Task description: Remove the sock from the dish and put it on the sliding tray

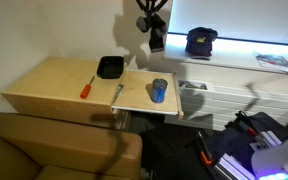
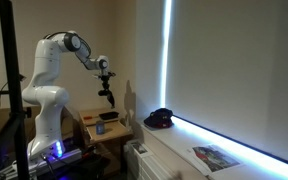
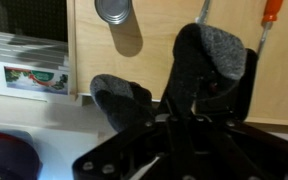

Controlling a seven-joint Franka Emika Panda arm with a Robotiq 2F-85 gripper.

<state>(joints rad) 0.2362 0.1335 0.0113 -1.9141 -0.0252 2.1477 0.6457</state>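
The gripper lowers the grey sock [image 1: 156, 41] onto the sliding tray's bare patch beside the blue can next and releases it, as that spot is clear.
My gripper [image 1: 151, 24] hangs high above the wooden table, shut on the grey sock [image 1: 156, 41], which dangles below it. In the wrist view the sock [image 3: 216, 48] drapes on both sides of the closed fingers [image 3: 180, 108]. The black dish [image 1: 109, 67] sits at the back of the table, below and to the left of the gripper, and looks empty. The lighter sliding tray [image 1: 137, 97] sticks out from the table's right side. In an exterior view the gripper [image 2: 108, 95] hovers above the table [image 2: 96, 128].
A blue can [image 1: 159, 91] stands on the sliding tray; it also shows in the wrist view [image 3: 114, 10]. An orange-handled screwdriver [image 1: 86, 88] and a second tool [image 1: 118, 93] lie on the table. A navy blue cap [image 1: 200, 40] with a yellow logo rests on the window ledge. A brown sofa [image 1: 54, 145] is in front.
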